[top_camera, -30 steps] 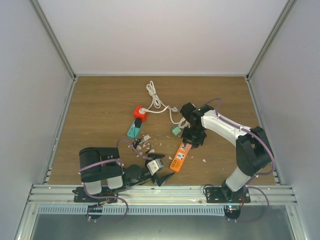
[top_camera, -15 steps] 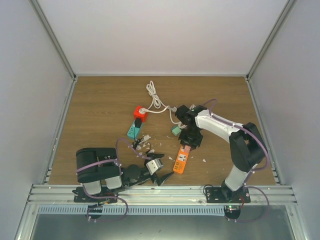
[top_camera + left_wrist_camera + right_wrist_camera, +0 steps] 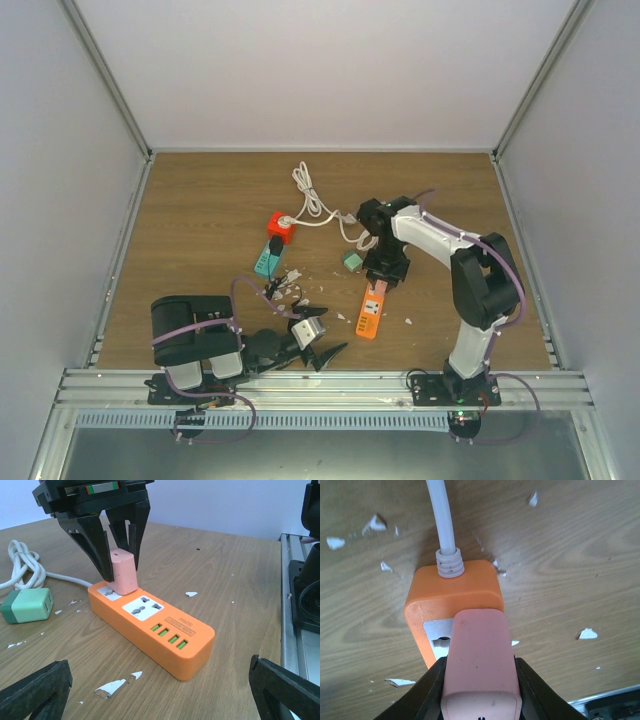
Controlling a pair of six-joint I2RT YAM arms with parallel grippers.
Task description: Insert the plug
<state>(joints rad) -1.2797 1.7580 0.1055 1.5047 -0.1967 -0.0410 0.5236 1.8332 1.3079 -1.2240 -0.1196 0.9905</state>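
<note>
The right gripper slides the plug and socket outward to the wood past the power strip's cable end next and releases, as the plug's base meets its socket.
An orange power strip point(image 3: 368, 318) lies on the wooden table, seen close in the left wrist view point(image 3: 150, 625). A pink plug point(image 3: 124, 572) stands upright on the socket nearest the strip's cable end, its base against the socket face. My right gripper point(image 3: 381, 283) is shut on the pink plug point(image 3: 480, 665), one black finger point(image 3: 427, 695) on each side. The plug's prongs are hidden. My left gripper point(image 3: 330, 358) hovers above the table near its front edge, open and holding nothing, pointing at the strip's near end.
A green adapter point(image 3: 352, 261) lies left of the strip, with a white cable point(image 3: 315, 200) coiled behind it. A red plug block point(image 3: 281, 227) and a teal strip point(image 3: 268, 260) sit further left. White scraps point(image 3: 112, 687) litter the wood. A metal rail point(image 3: 287, 605) borders the front.
The right arm has folded in toward the middle, and the plug and orange strip have shifted slightly right with the strip turned more end-on. The left arm has barely moved.
</note>
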